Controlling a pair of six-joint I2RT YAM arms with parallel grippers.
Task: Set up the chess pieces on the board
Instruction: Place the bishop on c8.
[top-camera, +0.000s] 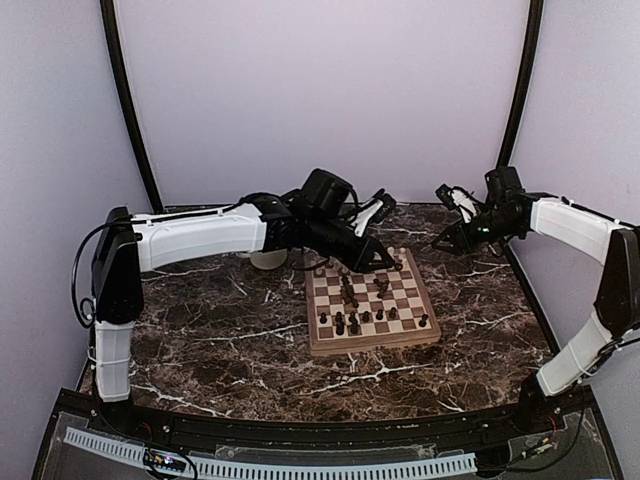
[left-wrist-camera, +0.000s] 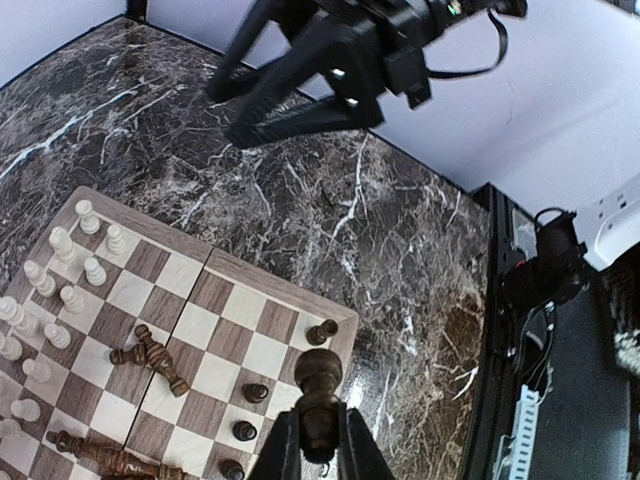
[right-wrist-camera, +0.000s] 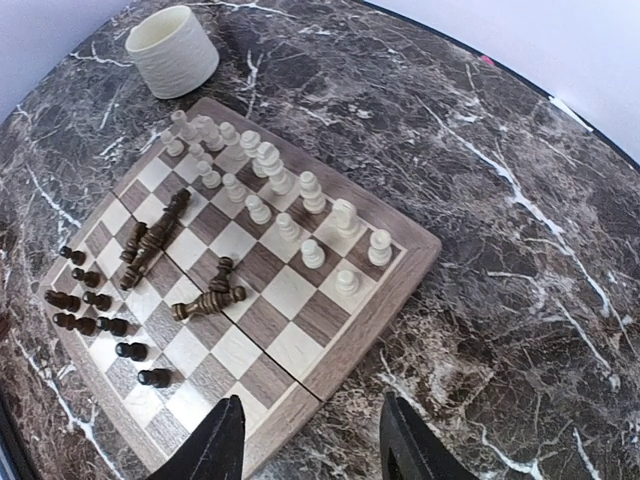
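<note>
My left gripper lowers to the empty near-row square behind the endmost pawn (top-camera: 396, 326) (left-wrist-camera: 286, 399) next and releases the dark piece upright, since that square lies below it.
The wooden board (top-camera: 322, 345) lies mid-table. Cream-white pieces (right-wrist-camera: 270, 185) stand in two rows along its far side. Several dark pawns (right-wrist-camera: 90, 300) stand near the opposite side, and other dark pieces (right-wrist-camera: 155, 235) lie toppled in the middle. My left gripper (left-wrist-camera: 320, 428) is shut on a dark piece (left-wrist-camera: 318, 375) and holds it above the board's corner (left-wrist-camera: 340, 318), close to a standing dark piece (left-wrist-camera: 322, 331). In the top view the left gripper (top-camera: 385, 262) hangs over the board's far edge. My right gripper (right-wrist-camera: 315, 445) is open and empty, raised beyond the board's right side (top-camera: 447, 236).
A cream mug (right-wrist-camera: 178, 50) stands on the dark marble table (top-camera: 200, 340) just beyond the board's far left corner, partly behind the left arm (top-camera: 268, 260). The right arm's fingers (left-wrist-camera: 300, 90) show high in the left wrist view. Purple walls enclose the table.
</note>
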